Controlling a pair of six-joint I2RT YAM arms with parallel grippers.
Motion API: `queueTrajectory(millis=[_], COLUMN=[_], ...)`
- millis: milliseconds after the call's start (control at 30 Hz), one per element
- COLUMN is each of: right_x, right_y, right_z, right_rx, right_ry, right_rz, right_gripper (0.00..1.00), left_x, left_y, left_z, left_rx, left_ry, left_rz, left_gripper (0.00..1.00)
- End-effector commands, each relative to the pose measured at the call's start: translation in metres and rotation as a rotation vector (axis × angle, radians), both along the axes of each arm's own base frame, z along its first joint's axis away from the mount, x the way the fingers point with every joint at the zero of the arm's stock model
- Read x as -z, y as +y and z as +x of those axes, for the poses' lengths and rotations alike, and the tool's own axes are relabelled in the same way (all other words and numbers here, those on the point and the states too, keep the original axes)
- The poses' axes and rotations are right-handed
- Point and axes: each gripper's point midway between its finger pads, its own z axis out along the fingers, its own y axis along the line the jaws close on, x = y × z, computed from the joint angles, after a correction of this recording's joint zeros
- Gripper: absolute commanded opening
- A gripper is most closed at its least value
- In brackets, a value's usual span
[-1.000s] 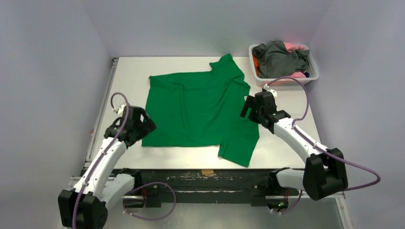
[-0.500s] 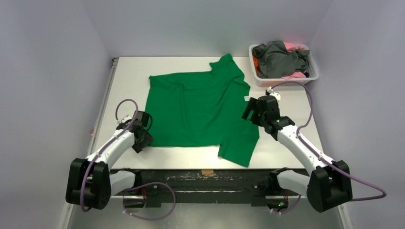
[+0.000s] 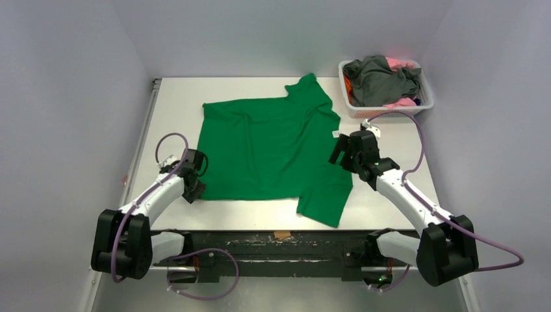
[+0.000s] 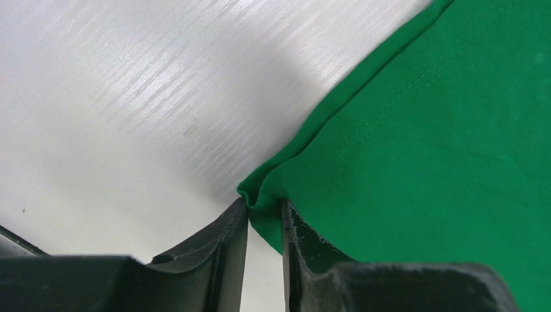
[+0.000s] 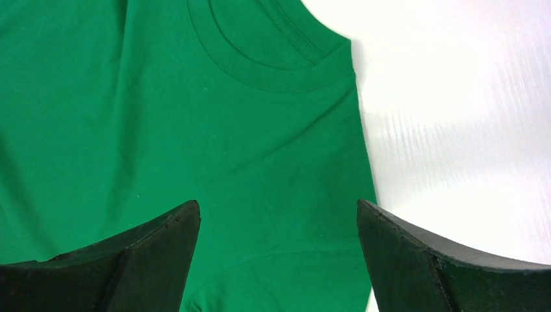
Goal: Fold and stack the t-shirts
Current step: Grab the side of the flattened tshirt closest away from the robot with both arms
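The near sleeve juts back beyond the green t-shirt's body, so the robot's open right gripper will next move back and down onto the cuff's near corner [image 3: 332, 223].
A bright green t-shirt [image 3: 273, 153] lies spread flat on the white table, its collar toward the right. My left gripper [image 3: 193, 188] is down at the shirt's near left corner. In the left wrist view that gripper [image 4: 265, 209] is shut on the bunched hem corner of the green t-shirt [image 4: 422, 130]. My right gripper [image 3: 341, 153] hovers open over the shirt's right side. In the right wrist view it [image 5: 278, 211] stands wide above the green t-shirt [image 5: 195, 130] just below the collar, holding nothing. A dark grey t-shirt [image 3: 380, 81] and a pink one [image 3: 403, 102] are heaped in the basket.
A white slatted basket [image 3: 383, 110] stands at the table's back right corner, close behind my right arm. Bare table [image 3: 175, 104] shows left of the shirt and along the right edge [image 5: 455, 97]. Grey walls enclose the table on three sides.
My left arm dropped to the table at the shirt's near left corner and its jaws closed on the fabric. The right gripper shifted only slightly and stayed open.
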Motion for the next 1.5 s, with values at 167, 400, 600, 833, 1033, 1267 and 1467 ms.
queueTrajectory(millis=[167,400,600,833,1033,1267,1467], right_x=[-0.007,-0.003,0.035,0.066,0.093,0.106,0.091], right_y=[-0.007,0.015,0.052,0.063,0.069,0.055,0.050], right_z=[-0.013,-0.057,-0.130,-0.167,-0.175,-0.186,-0.204], right_rx=[0.037,-0.058,-0.201,-0.283,-0.316,-0.275,-0.297], right_ry=[-0.002,0.093,0.295,0.412,0.472,0.530,0.549], right_rz=[0.008,-0.049,-0.110,-0.166,-0.161,-0.201,-0.201], right_gripper=[0.88,0.86,0.77,0.66,0.56,0.39,0.10], left_x=[0.001,-0.007,-0.016,-0.021,-0.018,-0.031,-0.032], left_y=[-0.005,-0.001,0.004,0.004,0.001,0.007,0.010], left_z=[0.026,0.023,0.012,-0.003,-0.021,-0.038,-0.052], left_rx=[0.002,0.030,-0.011,-0.055,-0.085,-0.113,-0.124], left_ry=[-0.050,-0.077,-0.159,-0.201,-0.201,-0.237,-0.239], left_rz=[-0.012,0.006,0.002,-0.031,-0.070,-0.068,-0.070], left_gripper=[0.00,0.00,0.00,0.00,0.00,0.00,0.00])
